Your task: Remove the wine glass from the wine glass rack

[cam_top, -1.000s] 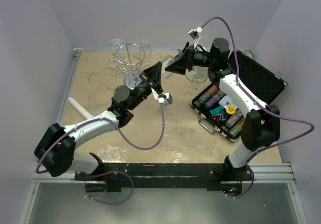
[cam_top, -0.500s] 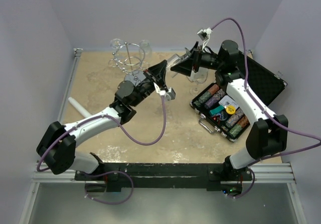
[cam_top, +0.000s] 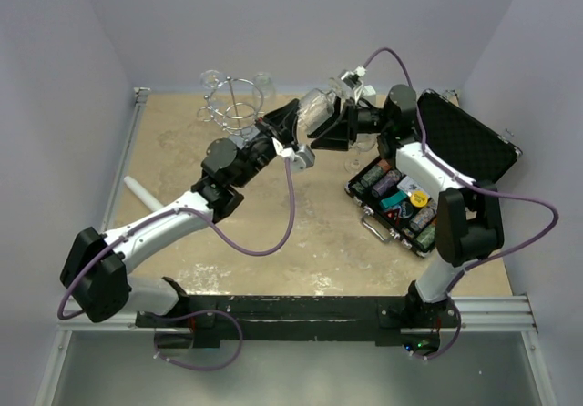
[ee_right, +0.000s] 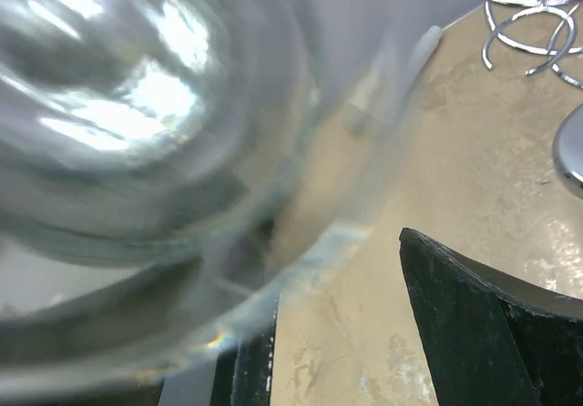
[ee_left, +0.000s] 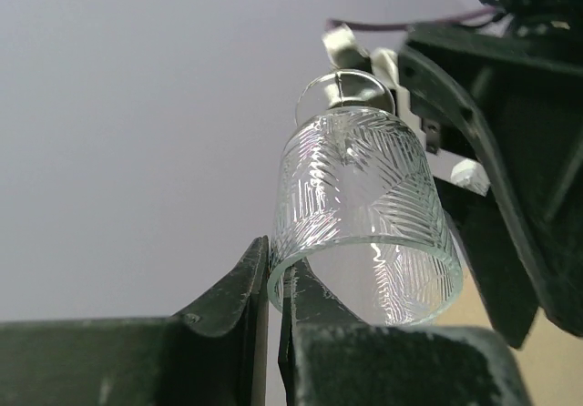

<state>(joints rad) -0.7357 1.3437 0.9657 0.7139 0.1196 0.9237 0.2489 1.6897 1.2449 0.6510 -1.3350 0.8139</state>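
The bare tabletop lies below my left gripper and to its right in the top view. I should next tilt and lower that gripper to release the glass there.
A clear wine glass [cam_top: 316, 108] with an etched leaf pattern is held in the air between the two grippers, right of the chrome wine glass rack [cam_top: 235, 113]. My left gripper [cam_top: 296, 116] is shut on its rim, with one finger inside and one outside the bowl; this shows in the left wrist view [ee_left: 276, 256], where the glass [ee_left: 364, 206] stands above the jaws. My right gripper [cam_top: 331, 124] is at the glass's far end with fingers apart. In the right wrist view [ee_right: 339, 269] the glass [ee_right: 137, 106] is a blur close to the lens. The rack's wires [ee_right: 524, 15] show at the top right.
Two more glasses [cam_top: 211, 80] [cam_top: 264, 83] hang on the rack's far side. An open black case of poker chips [cam_top: 401, 197] lies at the right. Another glass's foot [cam_top: 353, 160] stands by the case. A white tube [cam_top: 141, 192] lies at the left.
My left gripper has risen and still pinches the glass's rim. My right arm has swung and turned its wrist, and the glass has shifted slightly left.
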